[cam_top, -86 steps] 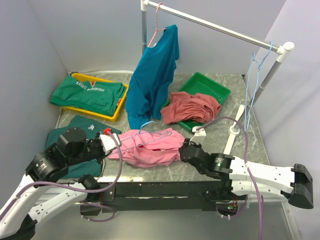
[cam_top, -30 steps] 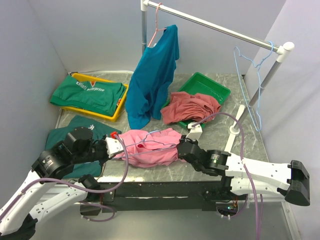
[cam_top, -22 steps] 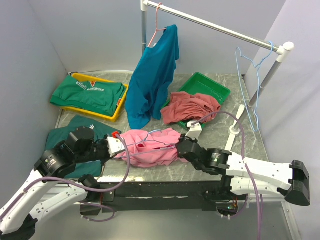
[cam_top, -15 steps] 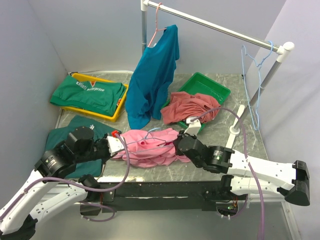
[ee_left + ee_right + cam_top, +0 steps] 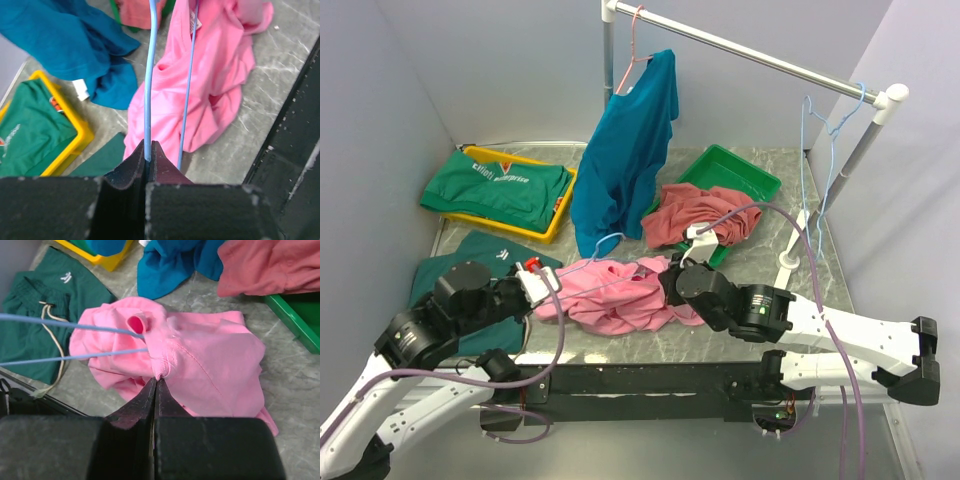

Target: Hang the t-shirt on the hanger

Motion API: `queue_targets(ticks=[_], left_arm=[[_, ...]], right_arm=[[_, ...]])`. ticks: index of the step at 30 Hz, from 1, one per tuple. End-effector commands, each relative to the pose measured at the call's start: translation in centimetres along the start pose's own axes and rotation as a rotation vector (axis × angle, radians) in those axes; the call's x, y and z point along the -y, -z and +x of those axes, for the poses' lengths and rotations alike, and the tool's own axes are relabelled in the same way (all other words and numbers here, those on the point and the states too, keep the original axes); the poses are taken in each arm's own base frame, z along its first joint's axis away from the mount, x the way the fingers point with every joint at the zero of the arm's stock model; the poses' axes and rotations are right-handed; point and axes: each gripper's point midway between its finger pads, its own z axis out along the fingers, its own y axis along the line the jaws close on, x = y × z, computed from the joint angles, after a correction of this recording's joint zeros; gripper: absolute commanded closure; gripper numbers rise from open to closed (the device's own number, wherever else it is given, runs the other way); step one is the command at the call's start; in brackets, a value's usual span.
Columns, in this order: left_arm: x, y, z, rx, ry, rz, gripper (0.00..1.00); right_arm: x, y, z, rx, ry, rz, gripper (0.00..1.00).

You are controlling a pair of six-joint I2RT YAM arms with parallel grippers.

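I need to move my left gripper over the t-shirt next, toward the t-shirt's collar opening (image 5: 641,271) (image 5: 193,18), and release the hanger. The opening lies to the gripper's right in the top view.
The bright pink t-shirt (image 5: 615,297) lies crumpled on the table near the front edge. A light-blue wire hanger (image 5: 605,243) reaches into it from the left. My left gripper (image 5: 533,279) is shut on the hanger's wire (image 5: 148,100) at the shirt's left side. My right gripper (image 5: 670,283) is shut on a fold of the t-shirt (image 5: 200,365) at its right side, beside the collar opening where the hanger wires (image 5: 75,325) enter. The hanger's far end is hidden inside the cloth.
A teal-blue shirt (image 5: 625,150) hangs from a pink hanger on the rail (image 5: 760,55). Spare light-blue hangers (image 5: 820,170) hang at the rail's right end. A green tray (image 5: 740,170) holds a rose-red garment (image 5: 700,215). A yellow tray (image 5: 535,232) holds a green shirt; dark green shorts (image 5: 500,255) lie at left.
My right gripper has moved left and up the table with the shirt's fold. My left gripper has pulled back left with the hanger. The spare hangers on the rail swung.
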Motion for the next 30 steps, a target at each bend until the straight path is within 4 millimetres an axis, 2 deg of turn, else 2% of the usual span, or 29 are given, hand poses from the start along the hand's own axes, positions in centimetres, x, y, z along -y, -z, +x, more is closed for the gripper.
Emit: queue_targets(ticks=[1, 4, 7, 10, 12, 13, 14, 16, 17, 19, 20, 22, 23, 25, 26, 27, 28, 30], left_arm=[[-1.8, 2.1, -2.6, 0.106, -0.008, -0.102, 0.99], [-1.6, 2.3, -3.0, 0.135, -0.015, -0.093, 0.99], [-0.9, 1.5, -2.7, 0.130, -0.014, -0.053, 0.99], [0.2, 0.6, -3.0, 0.149, -0.008, 0.012, 0.99], [0.7, 0.4, -3.8, 0.198, -0.006, 0.040, 0.99], [0.8, 0.3, -4.1, 0.218, -0.006, 0.045, 0.99], [0.7, 0.3, -5.0, 0.263, -0.004, 0.039, 0.99], [1.3, -0.3, -5.2, 0.292, -0.003, 0.069, 0.99], [1.4, -0.5, -5.4, 0.305, 0.004, 0.078, 0.99], [1.7, -1.1, -5.9, 0.340, 0.006, 0.094, 0.99], [1.8, -1.5, -6.0, 0.345, 0.015, 0.101, 0.99], [1.6, -1.9, -6.7, 0.385, 0.021, 0.095, 0.99], [1.6, -2.4, -6.5, 0.388, 0.043, 0.093, 0.99], [0.9, -2.7, -7.6, 0.445, 0.057, 0.057, 0.99], [1.1, -3.2, -7.3, 0.446, 0.083, 0.062, 0.99], [1.1, -3.4, -7.4, 0.460, 0.094, 0.062, 0.99], [0.8, -3.3, -8.3, 0.506, 0.097, 0.055, 0.99], [1.1, -4.0, -8.2, 0.526, 0.138, 0.067, 0.99]], right_arm=[[0.8, 0.6, -0.5, 0.019, -0.010, 0.027, 0.98], [1.5, 0.6, -0.1, 0.009, -0.001, 0.059, 0.98], [1.6, 0.7, -0.4, 0.014, 0.010, 0.070, 0.98], [1.3, 0.7, -1.5, 0.025, 0.043, 0.077, 0.96], [0.9, 1.0, -3.1, 0.041, 0.069, 0.077, 0.96], [0.5, 1.0, -3.7, 0.046, 0.077, 0.064, 0.96], [-0.5, 1.4, -5.2, 0.066, 0.097, 0.028, 0.96], [-2.6, 1.5, -6.1, 0.059, 0.113, -0.042, 0.96], [-3.8, 2.1, -8.0, 0.083, 0.117, -0.076, 0.96], [-5.6, 2.1, -8.4, 0.059, 0.142, -0.121, 0.98], [-6.7, 2.9, -9.6, 0.077, 0.144, -0.158, 0.98], [-8.5, 3.6, -10.6, 0.082, 0.142, -0.219, 0.98], [-9.2, 4.0, -10.7, 0.084, 0.146, -0.246, 0.98], [-9.7, 4.7, -11.2, 0.092, 0.140, -0.274, 0.98], [-9.9, 4.8, -11.0, 0.089, 0.141, -0.286, 0.98], [-9.8, 5.1, -11.1, 0.096, 0.134, -0.294, 0.96], [-9.5, 4.6, -10.1, 0.079, 0.145, -0.287, 0.96], [-8.5, 4.3, -9.2, 0.070, 0.136, -0.267, 0.93]])
